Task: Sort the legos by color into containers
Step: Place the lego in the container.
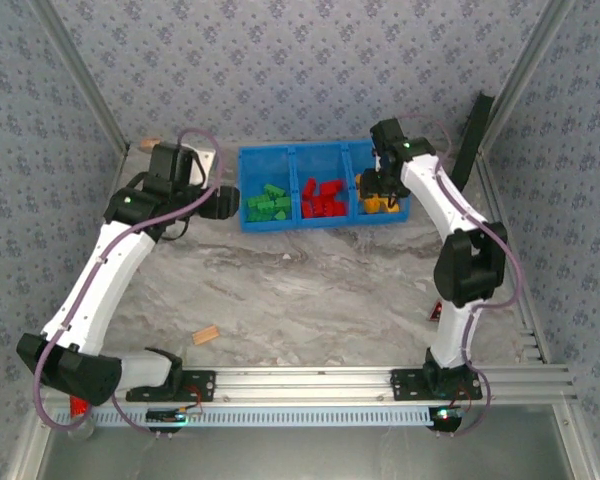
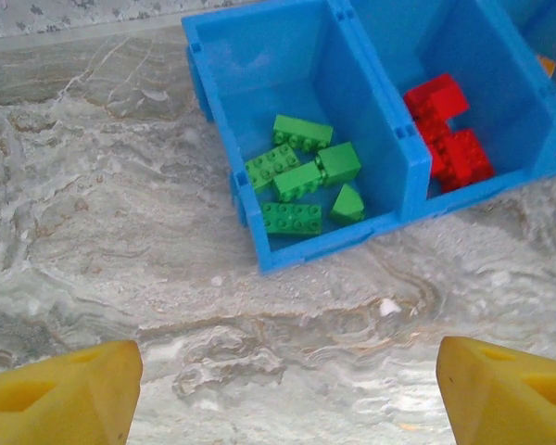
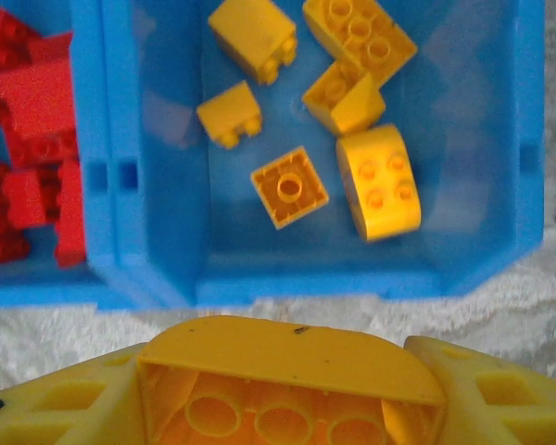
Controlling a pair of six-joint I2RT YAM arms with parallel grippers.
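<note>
My right gripper will next move outward over the tray's near side and down into the yellow section to let go of the curved lego, since only yellow legos are there.
The blue three-part tray stands at the back of the table. Green legos fill its left compartment, red legos the middle, yellow legos the right. My left gripper hovers open over bare table just left of the tray, the green legos ahead of it. My right gripper is shut on a curved yellow lego, hollow underside towards the camera, held just short of the tray's near wall by the yellow compartment with several yellow legos. Red legos lie left.
A tan wooden block lies on the marble table near the front left. A red object sits by the left arm's base. Patterned walls and metal frame rails close in the workspace on three sides.
</note>
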